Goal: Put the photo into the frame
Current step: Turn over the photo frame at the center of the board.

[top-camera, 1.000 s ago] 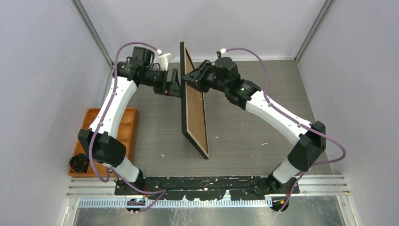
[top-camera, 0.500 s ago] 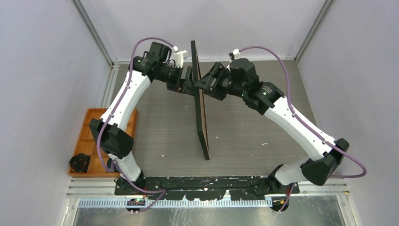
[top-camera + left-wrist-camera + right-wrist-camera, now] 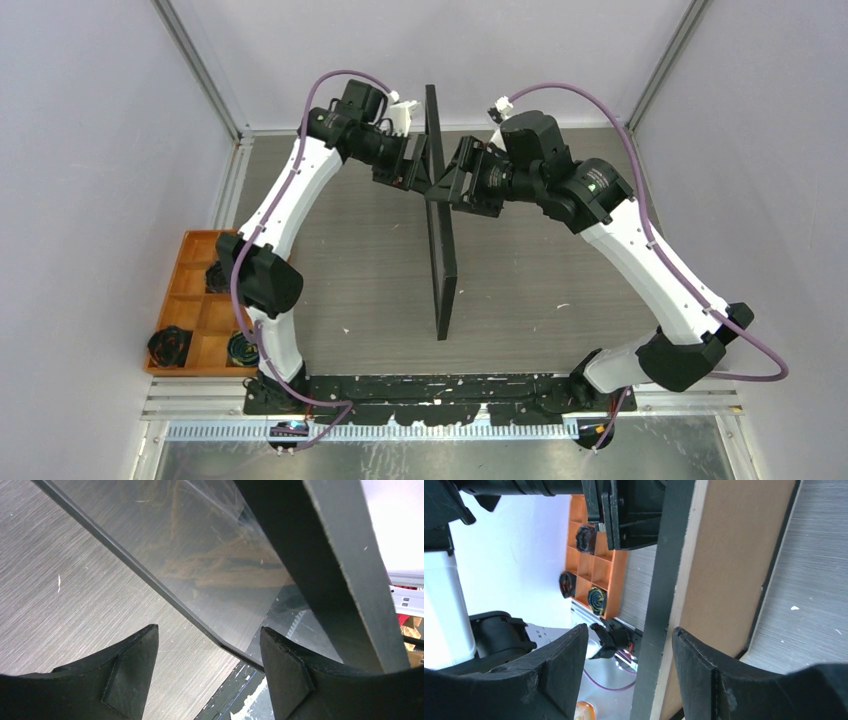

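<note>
The upper black bar [image 3: 439, 208] [image 3: 656, 640] lies at an angle between the open fingers, so my right gripper tilts downward over it next and closes across it.
The frame [image 3: 441, 250] stands upright on its long edge at mid table, seen edge-on from above. My left gripper [image 3: 414, 172] is open at its left face. In the left wrist view [image 3: 209, 629] the glazed black front [image 3: 340, 555] fills the top and runs down behind the right finger [image 3: 285, 670]. My right gripper [image 3: 456, 186] is open at the right face. In the right wrist view [image 3: 630, 627] the fingers straddle the black rail [image 3: 669, 555], with its light wood back and the brown backing board [image 3: 734, 555] beside it. The photo does not show.
An orange compartment tray [image 3: 195, 300] with black rolls sits at the table's left edge, and also shows in the right wrist view [image 3: 591, 570]. Enclosure walls stand close on the left, right and far sides. The grey table [image 3: 340, 260] lies under the frame.
The frame has tipped from leaning, with its brown back showing to the right, to fully upright. Both grippers have moved right with its top end, the left one also slightly farther back and the right one slightly nearer the front.
</note>
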